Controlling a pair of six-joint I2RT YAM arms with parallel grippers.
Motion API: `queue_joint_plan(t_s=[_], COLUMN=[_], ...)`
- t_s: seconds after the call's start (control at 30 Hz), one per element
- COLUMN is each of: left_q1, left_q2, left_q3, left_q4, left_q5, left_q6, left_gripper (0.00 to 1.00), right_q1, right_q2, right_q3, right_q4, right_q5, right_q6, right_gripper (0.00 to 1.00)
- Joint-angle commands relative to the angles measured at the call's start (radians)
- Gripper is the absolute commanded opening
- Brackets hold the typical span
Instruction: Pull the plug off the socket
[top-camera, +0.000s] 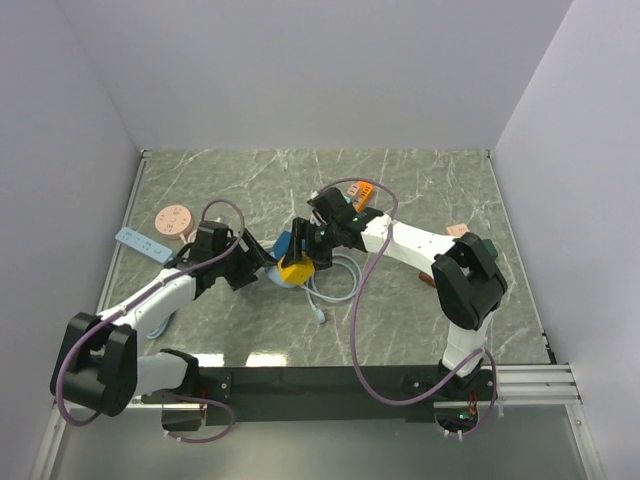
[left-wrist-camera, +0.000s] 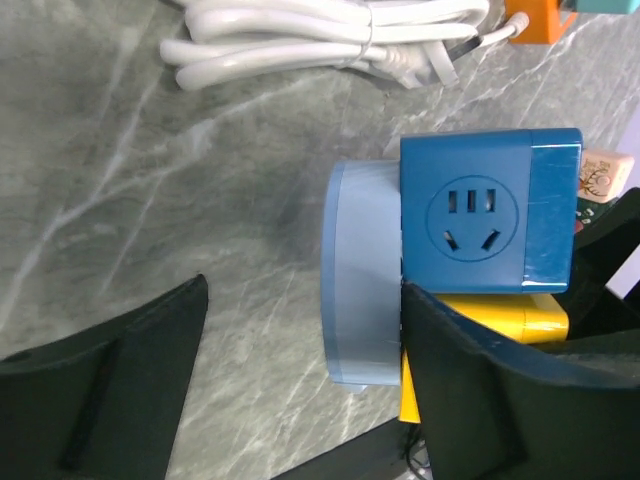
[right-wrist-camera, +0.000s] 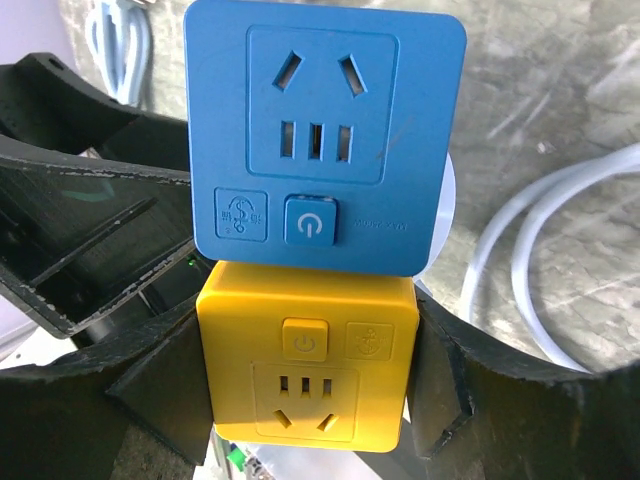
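Note:
Next, my right gripper pulls away toward the pink block to its right in the top view and releases beside that block, since the yellow cube has to come off the round socket.
A blue cube plug (right-wrist-camera: 322, 140) and a yellow cube plug (right-wrist-camera: 308, 370) sit side by side on a round socket, just off the table's centre (top-camera: 290, 258). My right gripper (right-wrist-camera: 305, 390) is shut on the yellow cube, one finger against each flank. The round socket is a pale blue round piece (left-wrist-camera: 362, 270) that sits against both cubes. My left gripper (left-wrist-camera: 302, 300) is open around that round piece. Its right finger (left-wrist-camera: 470, 380) touches the blue cube's edge, and its left finger (left-wrist-camera: 130, 380) stands well clear over bare table.
A coiled white cable (left-wrist-camera: 320, 40) lies beyond the cubes, with loops of it on the table (top-camera: 335, 290). An orange box (top-camera: 360, 192) sits behind the right arm. A pink disc (top-camera: 175, 222) and a pale blue strip (top-camera: 143, 243) lie at the left wall.

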Motion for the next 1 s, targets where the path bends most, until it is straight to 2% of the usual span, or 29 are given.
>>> queue_joint_plan(t_s=[0.0,0.03,0.17,0.33,0.37,0.43,0.47,0.53,0.77,0.97], left_q1=[-0.042,-0.058,-0.085,-0.107,-0.108,-0.111,-0.111,-0.111,-0.111,-0.110], left_q2=[0.023,0.028,0.042,0.053,0.053,0.053,0.051,0.045,0.037,0.017], left_q3=[0.041,0.042,0.053,0.073,0.079,0.082,0.088,0.093,0.131,0.119], left_q4=[0.029,0.033,0.048,0.045,0.045,0.042,0.039,0.022,-0.105,-0.164], left_q5=[-0.029,-0.035,-0.055,-0.072,-0.073,-0.076,-0.078,-0.093,-0.190,-0.251], left_q6=[-0.023,-0.029,-0.052,-0.069,-0.070,-0.078,-0.080,-0.078,-0.034,0.002], left_gripper=[0.78,0.76,0.54,0.33,0.26,0.17,0.09,0.01,0.01,0.01], right_q1=[0.009,0.011,0.017,0.020,0.020,0.020,0.020,0.020,-0.024,-0.130], right_q2=[-0.091,-0.091,-0.089,-0.094,-0.094,-0.094,-0.093,-0.083,-0.120,-0.181], right_q3=[0.017,0.019,0.013,-0.007,-0.009,-0.010,-0.009,-0.004,-0.007,-0.046], right_q4=[0.141,0.143,0.158,0.204,0.209,0.210,0.209,0.192,0.065,-0.069], right_q5=[-0.085,-0.090,-0.114,-0.163,-0.165,-0.166,-0.168,-0.168,-0.105,-0.088], right_q6=[0.028,0.027,0.034,0.062,0.067,0.068,0.067,0.064,-0.017,-0.093], right_gripper=[0.00,0.00,0.00,0.00,0.00,0.00,0.00,0.00,0.00,0.00])
